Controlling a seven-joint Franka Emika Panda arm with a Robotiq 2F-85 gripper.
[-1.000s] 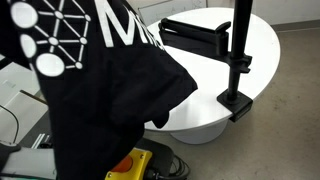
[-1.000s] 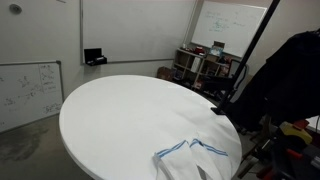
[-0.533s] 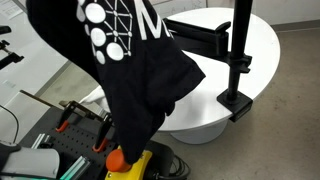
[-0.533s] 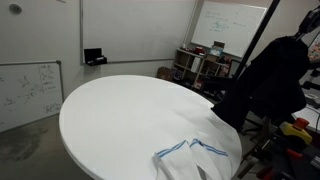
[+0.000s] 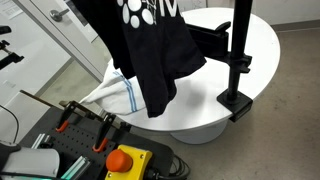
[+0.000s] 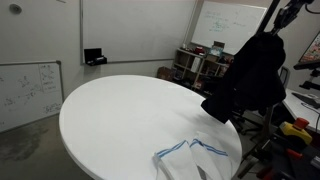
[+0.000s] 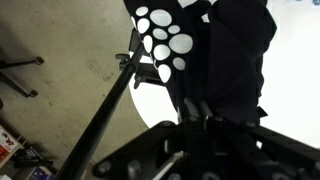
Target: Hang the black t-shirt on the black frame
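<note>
My gripper should next bring the shirt toward the upright post (image 5: 240,40), over the black frame's arm bar (image 5: 208,40), and let go, because it still hangs mostly beside the bar.
The black t-shirt (image 5: 150,45) with white dots and lettering hangs in the air over the near edge of the round white table (image 5: 265,45). It shows in both exterior views (image 6: 250,75). My gripper (image 7: 188,112) is shut on the shirt's fabric (image 7: 235,50) and holds it from above; its fingers are pressed together. In an exterior view the gripper is above the picture's top edge. The black frame stands on the table's edge, with its upright post (image 5: 240,40), base block (image 5: 237,103) and arm bar (image 5: 205,35) right behind the shirt. The bar also runs diagonally through the wrist view (image 7: 105,115).
A white cloth with blue stripes (image 5: 120,95) lies on the table's edge under the shirt and shows in both exterior views (image 6: 190,153). A yellow box with a red button (image 5: 125,162) and tools sit on the black work surface beside the table. Shelves (image 6: 200,65) stand behind the table.
The shirt has sunk slightly and moved from beside the table toward the frame's arm bar. It uncovered the striped cloth and more of the button box.
</note>
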